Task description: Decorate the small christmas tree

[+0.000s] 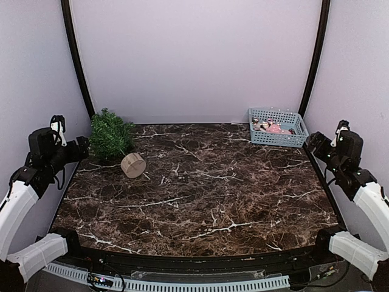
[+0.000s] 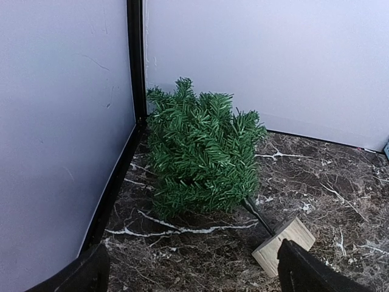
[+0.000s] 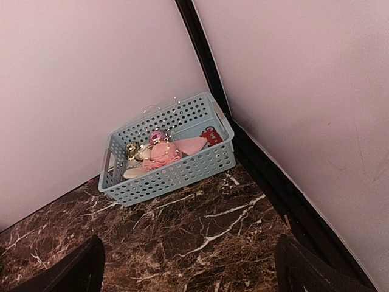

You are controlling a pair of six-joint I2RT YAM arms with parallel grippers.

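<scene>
My left gripper will next turn and move down to the right in the top view, onto the tree's trunk beside its base, because the tree (image 1: 110, 135) is lying on its side.
The small christmas tree (image 1: 110, 135) lies on its side in the far left corner of the marble table, its round wooden base (image 1: 133, 165) pointing toward the middle. In the left wrist view the tree (image 2: 200, 152) and its base (image 2: 284, 243) lie just ahead of my left gripper (image 2: 191, 277), which is open and holds nothing. A light blue basket (image 3: 176, 176) in the far right corner holds pink, red and gold ornaments (image 3: 167, 152). My right gripper (image 3: 188, 271) is open and stands short of the basket, apart from it.
Grey walls with black corner posts close in the table on three sides. The left gripper (image 1: 84, 146) hovers at the left edge, the right gripper (image 1: 313, 141) at the right edge beside the basket (image 1: 278, 137).
</scene>
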